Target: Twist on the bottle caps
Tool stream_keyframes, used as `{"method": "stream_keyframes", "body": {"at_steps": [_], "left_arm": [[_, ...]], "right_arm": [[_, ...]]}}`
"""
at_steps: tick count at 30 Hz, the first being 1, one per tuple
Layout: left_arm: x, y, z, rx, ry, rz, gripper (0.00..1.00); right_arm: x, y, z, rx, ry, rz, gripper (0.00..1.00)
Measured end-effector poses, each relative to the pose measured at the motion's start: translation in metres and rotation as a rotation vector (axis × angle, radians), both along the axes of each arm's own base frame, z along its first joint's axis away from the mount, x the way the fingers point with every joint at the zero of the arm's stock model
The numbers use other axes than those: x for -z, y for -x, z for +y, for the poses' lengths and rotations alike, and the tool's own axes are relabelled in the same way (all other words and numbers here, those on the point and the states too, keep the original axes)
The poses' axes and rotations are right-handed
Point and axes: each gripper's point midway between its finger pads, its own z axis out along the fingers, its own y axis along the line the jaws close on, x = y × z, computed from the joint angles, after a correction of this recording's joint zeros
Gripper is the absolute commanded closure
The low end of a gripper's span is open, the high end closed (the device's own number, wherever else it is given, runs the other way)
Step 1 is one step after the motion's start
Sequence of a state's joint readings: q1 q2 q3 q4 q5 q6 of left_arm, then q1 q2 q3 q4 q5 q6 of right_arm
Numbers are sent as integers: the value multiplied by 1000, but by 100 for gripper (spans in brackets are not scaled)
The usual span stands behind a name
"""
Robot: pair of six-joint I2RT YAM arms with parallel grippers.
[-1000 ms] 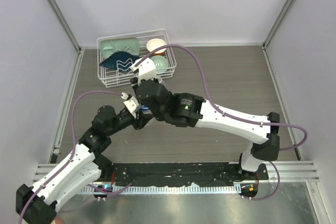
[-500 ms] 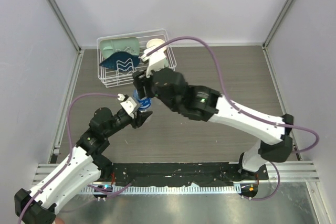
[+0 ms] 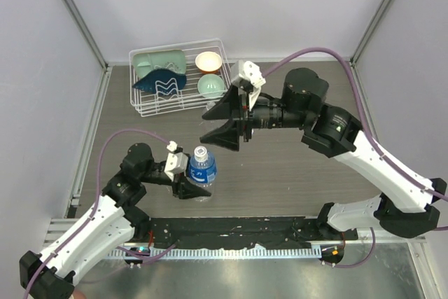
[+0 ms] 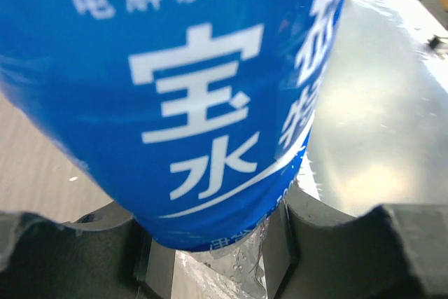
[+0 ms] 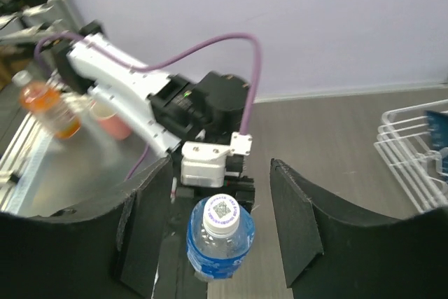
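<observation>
My right gripper will go down next and shift toward the held bottle, fingers on both sides of the cap, as the white cap (image 3: 201, 153) is still apart from my spread fingers.
A small clear bottle (image 3: 202, 172) with a blue label stands upright near the table's front, with a white bottle cap (image 3: 201, 153) on its neck. My left gripper (image 3: 194, 185) is shut on the bottle's body; the blue label (image 4: 182, 103) fills the left wrist view between the two dark fingers (image 4: 350, 243). My right gripper (image 3: 205, 128) hangs open above and behind the bottle, touching nothing. In the right wrist view the bottle cap (image 5: 222, 216) and bottle (image 5: 215, 250) show between the spread fingers (image 5: 294, 222), well apart from them.
A white wire basket (image 3: 148, 106) at the back left holds a pale green tray, two bowls and a blue cloth; its corner (image 5: 413, 152) shows in the right wrist view. A black and metal rail (image 3: 238, 230) runs along the near edge.
My right gripper opened, let go of the cap and drew back up and to the right. The left gripper carried the bottle toward the near edge.
</observation>
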State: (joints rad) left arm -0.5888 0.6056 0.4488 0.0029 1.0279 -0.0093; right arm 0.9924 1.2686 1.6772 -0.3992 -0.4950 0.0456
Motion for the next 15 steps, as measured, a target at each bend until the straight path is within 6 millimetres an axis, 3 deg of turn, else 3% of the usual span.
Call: {"method": "stream_keyframes", "body": {"at_steps": [6,15], "left_arm": [[-6,29,3,176,20,20,100],[-9,36,4,220,34,10,100]], "right_arm": [[32,22,16,-213,70,38,37],[49,37,27,-350,105,83,39]]}}
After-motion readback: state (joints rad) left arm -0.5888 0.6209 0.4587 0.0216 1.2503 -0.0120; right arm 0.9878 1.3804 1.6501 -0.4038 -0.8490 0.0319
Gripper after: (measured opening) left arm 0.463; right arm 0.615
